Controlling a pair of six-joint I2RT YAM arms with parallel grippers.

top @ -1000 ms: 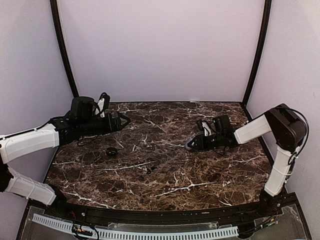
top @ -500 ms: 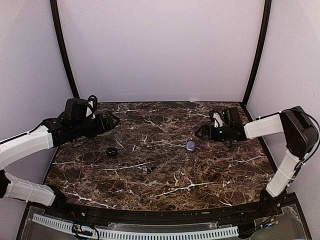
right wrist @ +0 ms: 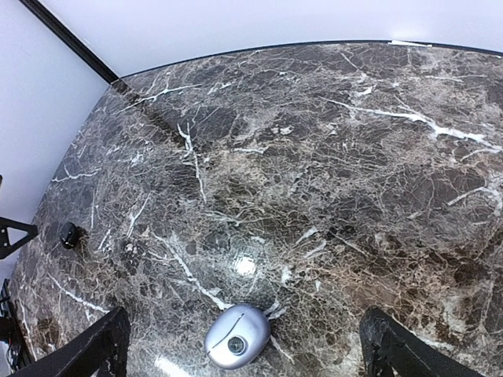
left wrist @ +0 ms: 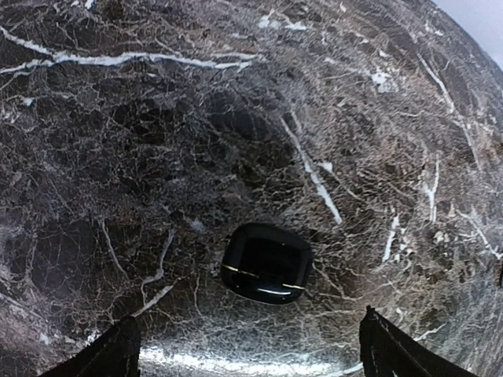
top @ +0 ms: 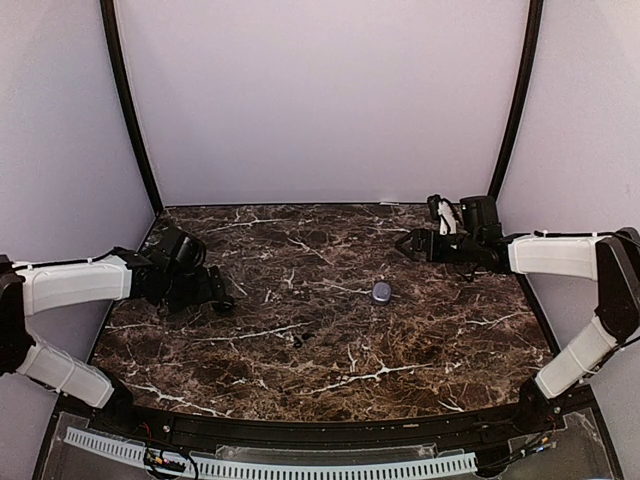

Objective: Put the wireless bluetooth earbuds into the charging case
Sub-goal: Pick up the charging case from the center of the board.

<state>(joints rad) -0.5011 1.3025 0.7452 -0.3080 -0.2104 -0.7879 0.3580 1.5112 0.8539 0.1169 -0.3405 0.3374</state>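
Note:
My left gripper moves down toward the right in the top view next and closes its open fingers around the glossy black case (top: 224,304) (left wrist: 267,263), which lies below that way.
A pale purple charging case (top: 381,291) lies shut on the marble table (top: 420,340), right of the middle. It also shows low in the right wrist view (right wrist: 238,338). My right gripper (top: 405,245) hangs open behind it, apart from it, with nothing between its fingers (right wrist: 401,349). A glossy black case (left wrist: 267,263), also shut, lies at the left. My left gripper (top: 215,298) hovers open just above it, one fingertip (left wrist: 118,353) on each side and neither touching. No earbuds show in any view.
Pale walls with black corner posts (top: 128,110) close in the table at the back and sides. A small dark speck (top: 303,338) lies near the table's middle, too small to identify. The left arm's white link (top: 70,285) lies low along the left edge.
The right gripper opened, let go of the purple case and pulled back to the far right. The left arm swung forward and down over the black case.

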